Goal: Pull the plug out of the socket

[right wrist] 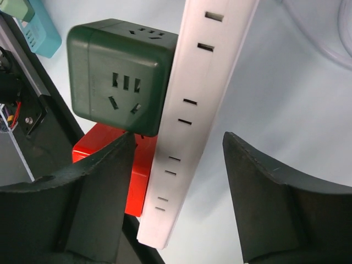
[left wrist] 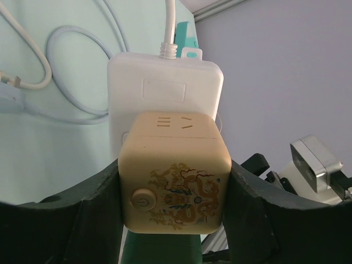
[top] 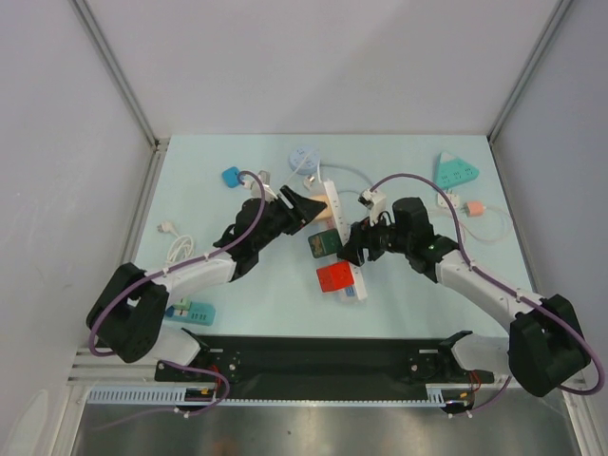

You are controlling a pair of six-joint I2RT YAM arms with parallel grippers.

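I will move my left gripper to the left in the top view next and carry the cream cube off the power strip. Then I will let go of it on clear tabletop by the blue plug (top: 228, 195).
A long white power strip (top: 344, 249) lies in the middle of the table. A cream cube plug (top: 324, 215), a green cube plug (top: 323, 244) and a red cube plug (top: 336, 278) sit along its left side. My left gripper (top: 312, 209) is shut on the cream cube (left wrist: 175, 176), with its dark fingers (left wrist: 82, 220) pressed on both sides. The cube rests against the strip's cable end (left wrist: 165, 82). My right gripper (top: 355, 244) is open and straddles the strip (right wrist: 190, 104) near its lower end, beside the green cube (right wrist: 118, 71) and the red cube (right wrist: 118, 170).
A teal triangular socket (top: 457, 171) and a pink plug (top: 472, 206) lie at the back right. A coiled white cable (top: 306, 157) and a blue plug (top: 231, 176) lie at the back. A white plug with cord (top: 171, 233) and a teal block (top: 190, 311) lie at the left.
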